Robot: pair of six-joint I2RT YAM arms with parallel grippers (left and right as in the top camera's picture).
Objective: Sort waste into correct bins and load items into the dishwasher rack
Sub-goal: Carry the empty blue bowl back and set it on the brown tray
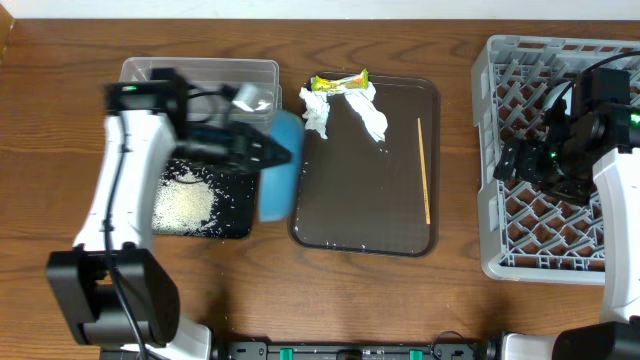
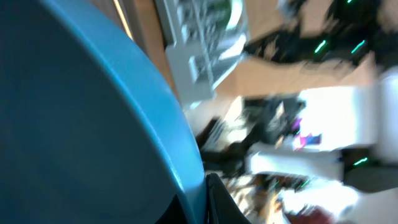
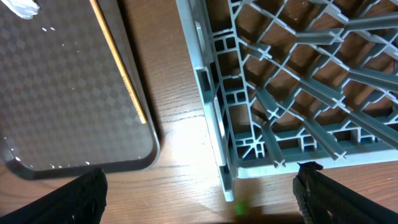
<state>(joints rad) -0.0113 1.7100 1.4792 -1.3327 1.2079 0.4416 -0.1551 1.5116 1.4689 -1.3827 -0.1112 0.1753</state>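
Note:
The near part of the brown serving tray is clear, so next I need to move my left gripper over the brown serving tray toward the stick (image 1: pixel 424 170) and lower it, tilting the blue dish (image 1: pixel 280 165) flat.
My left gripper (image 1: pixel 262 152) is shut on the rim of a blue dish (image 1: pixel 280 165), held tilted on edge between the black tray (image 1: pixel 240 228) and the brown serving tray. White rice grains (image 1: pixel 185 205) lie in the black tray. The dish fills the left wrist view (image 2: pixel 81 118), which is blurred. A clear, empty tub (image 1: pixel 200 72) stands behind. Two crumpled tissues (image 1: pixel 365 112), a yellow-green wrapper (image 1: pixel 340 82) and a thin wooden stick (image 1: pixel 424 170) lie on the serving tray. My right gripper (image 1: pixel 520 160) is open and empty at the near-left corner of the grey rack (image 1: pixel 500 262).
The brown serving tray (image 1: pixel 365 235) sits in the middle; its corner (image 3: pixel 74 165) and the stick (image 3: pixel 121 71) show in the right wrist view beside the rack's corner (image 3: pixel 227 155). The open right gripper (image 3: pixel 202 199) is over the edge of the grey rack.

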